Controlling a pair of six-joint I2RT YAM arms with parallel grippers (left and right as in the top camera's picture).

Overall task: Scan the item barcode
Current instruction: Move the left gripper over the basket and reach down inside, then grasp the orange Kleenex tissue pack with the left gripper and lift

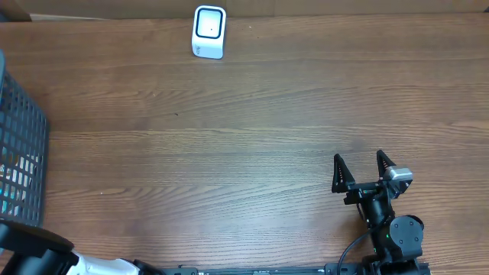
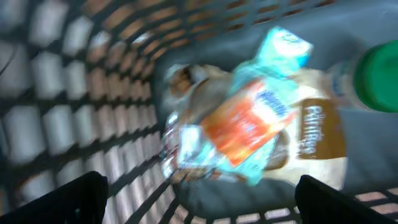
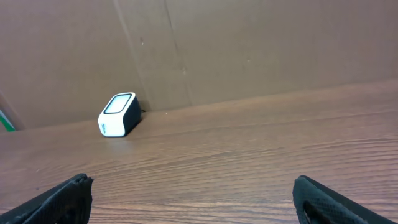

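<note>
I will lower the open fingers of my left gripper into the basket (image 2: 74, 106) next and close them on the packet's orange part (image 2: 247, 123), because it is uncovered on top of the pile below my left gripper.
A white barcode scanner (image 1: 208, 32) stands at the table's far edge; the right wrist view shows the scanner (image 3: 119, 114) against a cardboard wall. In the left wrist view, blurred, a crinkly orange and white packet lies on top of a separate teal packet in a dark mesh basket (image 2: 74, 106), on a tan-labelled pack (image 2: 317, 134) and beside a green-capped bottle (image 2: 376, 74). My left gripper (image 2: 199, 202) is open above the packet, holding nothing. My right gripper (image 1: 363, 166) is open and empty near the front right of the table, far from the scanner. No barcode shows.
The basket (image 1: 21, 153) sits at the table's left edge in the overhead view, with the left arm (image 1: 46, 256) reaching in from the front left corner. A brown cardboard wall (image 3: 249, 43) backs the wooden table (image 1: 252, 145).
</note>
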